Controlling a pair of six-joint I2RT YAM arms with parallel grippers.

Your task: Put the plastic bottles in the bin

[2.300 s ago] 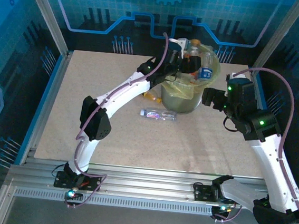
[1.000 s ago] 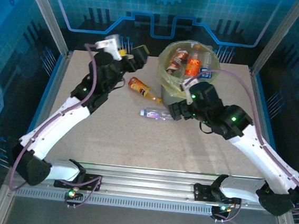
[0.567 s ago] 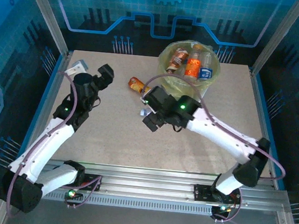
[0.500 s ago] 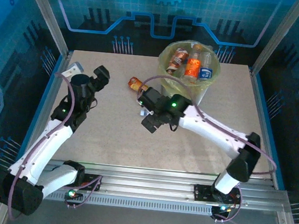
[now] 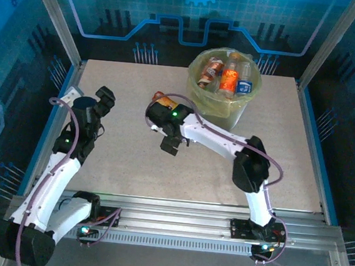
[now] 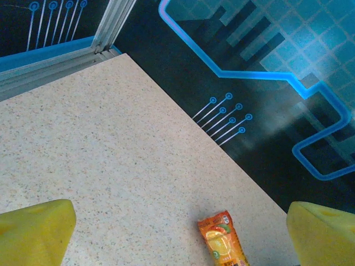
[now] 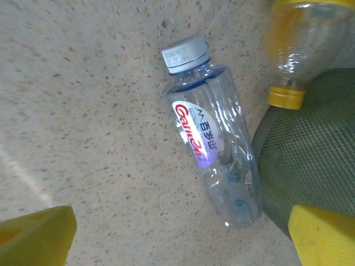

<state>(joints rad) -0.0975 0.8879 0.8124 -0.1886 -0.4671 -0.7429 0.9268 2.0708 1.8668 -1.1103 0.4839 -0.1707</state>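
Note:
My right gripper will next go down over the clear bottle's shoulder (image 7: 201, 87) and turn a little so its fingers are on both sides of it, because that end is clear of the bin's foot.
A clear bottle (image 7: 213, 149) with a grey cap and a red-and-white label lies flat on the table. Its base rests against the foot of the bin (image 7: 316, 160). My right gripper (image 7: 180, 244) hangs open just above it, with the bottle's base between the yellow fingertips (image 7: 36, 235) but nearer the right one. An orange bottle (image 7: 294, 44) with a yellow cap lies beside it, and its label (image 6: 224, 241) is in the left wrist view. My left gripper (image 6: 177, 244) is open and empty over bare table at the left (image 5: 105, 94). The bin (image 5: 197, 88) holds three bottles (image 5: 231, 75).
The bin stands at the back of the table, right of centre. The right arm (image 5: 215, 136) stretches across the middle of the table from the near right. Metal frame posts (image 5: 53, 14) and blue panels wall the table in.
The right arm swung left from the bin and now hangs over the clear bottle. The left arm drew back from the bin to the table's left side. Both grippers stayed open.

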